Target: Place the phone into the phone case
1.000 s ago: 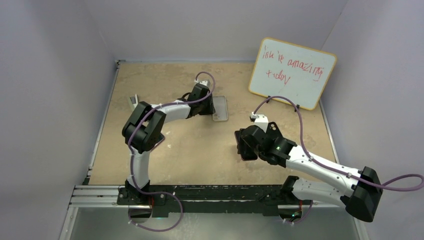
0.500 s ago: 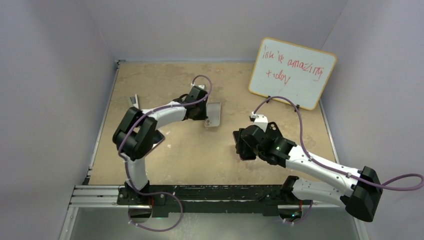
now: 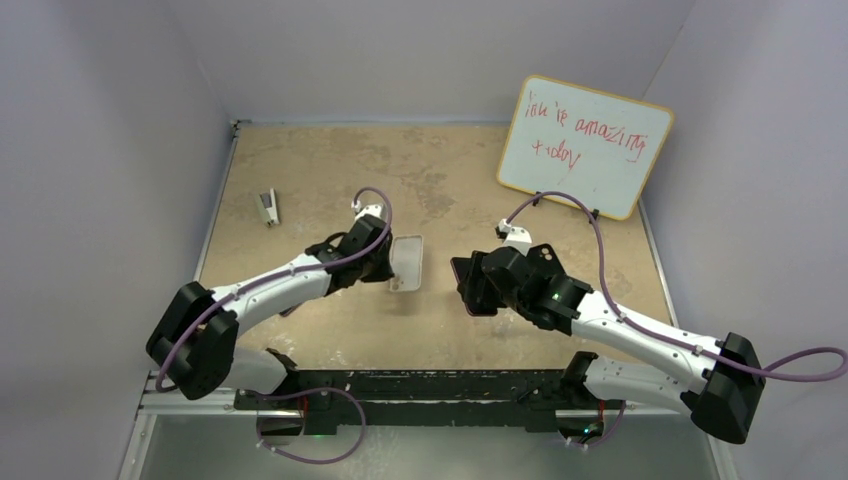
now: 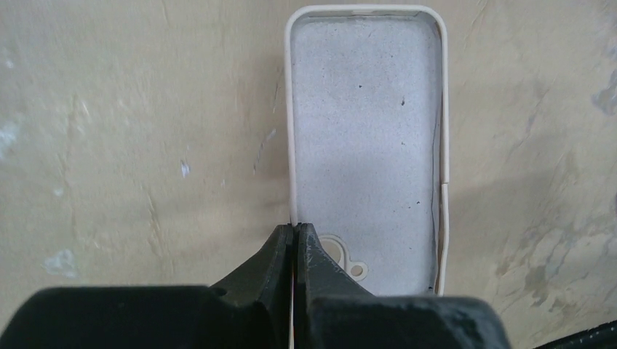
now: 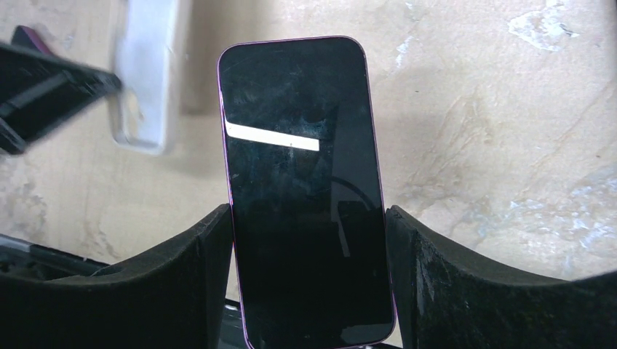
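The case's grey inside is to the left of my right gripper in the top view, so I should move that gripper across and down to release the phone there.
The white phone case (image 3: 406, 262) is held open side up just above the table, near its middle. In the left wrist view the case (image 4: 367, 138) shows its grey inside and a camera cutout. My left gripper (image 3: 385, 263) is shut on the case's left rim (image 4: 296, 227). My right gripper (image 3: 478, 285) is shut on the phone (image 3: 466, 288), a black-screened phone with a purple edge. In the right wrist view the phone (image 5: 302, 189) stands between the two fingers (image 5: 429, 276), held above the table just right of the case (image 5: 149, 73).
A whiteboard (image 3: 585, 143) with red writing leans at the back right. A small stapler-like object (image 3: 268, 208) lies at the back left. The tan table (image 3: 330, 160) has grey walls around it and a metal rail along its near edge.
My left arm has drawn the case toward the near middle of the table, closer to the phone. My right gripper with the phone has shifted slightly left.
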Tool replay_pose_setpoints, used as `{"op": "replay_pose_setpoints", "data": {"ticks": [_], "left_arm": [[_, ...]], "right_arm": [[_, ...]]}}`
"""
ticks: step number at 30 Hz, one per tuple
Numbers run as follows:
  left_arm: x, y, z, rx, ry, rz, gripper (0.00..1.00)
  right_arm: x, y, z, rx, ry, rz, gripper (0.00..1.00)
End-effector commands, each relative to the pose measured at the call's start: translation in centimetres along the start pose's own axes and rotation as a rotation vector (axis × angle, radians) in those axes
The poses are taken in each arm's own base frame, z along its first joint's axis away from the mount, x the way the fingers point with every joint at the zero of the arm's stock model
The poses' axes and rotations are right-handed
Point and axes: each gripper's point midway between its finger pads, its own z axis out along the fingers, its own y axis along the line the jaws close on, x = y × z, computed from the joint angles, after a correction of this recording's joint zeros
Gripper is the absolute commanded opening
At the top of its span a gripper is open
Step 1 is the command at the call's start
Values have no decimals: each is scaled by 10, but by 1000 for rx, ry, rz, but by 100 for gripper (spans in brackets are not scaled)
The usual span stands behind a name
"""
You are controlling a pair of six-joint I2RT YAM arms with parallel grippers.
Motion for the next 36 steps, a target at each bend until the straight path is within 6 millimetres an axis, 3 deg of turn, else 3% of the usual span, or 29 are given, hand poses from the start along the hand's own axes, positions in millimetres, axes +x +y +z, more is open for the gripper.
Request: {"op": "replay_pose_setpoints", "data": {"ticks": [1, 5, 8, 10, 12, 15, 22, 26, 30, 36], "left_arm": [[24, -1, -2, 8, -2, -100, 0], [41, -8, 2, 30, 21, -146, 0], [45, -30, 0, 147, 32, -173, 0], [47, -47, -6, 250, 49, -190, 10], [38, -59, -16, 313, 30, -180, 28], [20, -62, -35, 326, -12, -157, 46], [-41, -26, -96, 251, -235, -120, 77], [-66, -7, -133, 177, -356, -77, 89], [-71, 18, -151, 76, -406, -52, 91], [-65, 41, -157, -11, -417, -53, 91]], "right_arm": [[-15, 22, 0, -87, -51, 71, 41], [-16, 30, 1, -103, -41, 60, 40], [-19, 35, 2, -110, -45, 82, 40], [-22, 40, 3, -119, -47, 105, 40], [-22, 47, 5, -132, -36, 125, 40], [-22, 59, 9, -169, -20, 152, 40], [-25, 75, 21, -182, -14, 229, 40], [-24, 88, 32, -195, -13, 269, 40], [-19, 102, 46, -198, 2, 263, 41], [-7, 129, 64, -205, 35, 227, 41]]}}
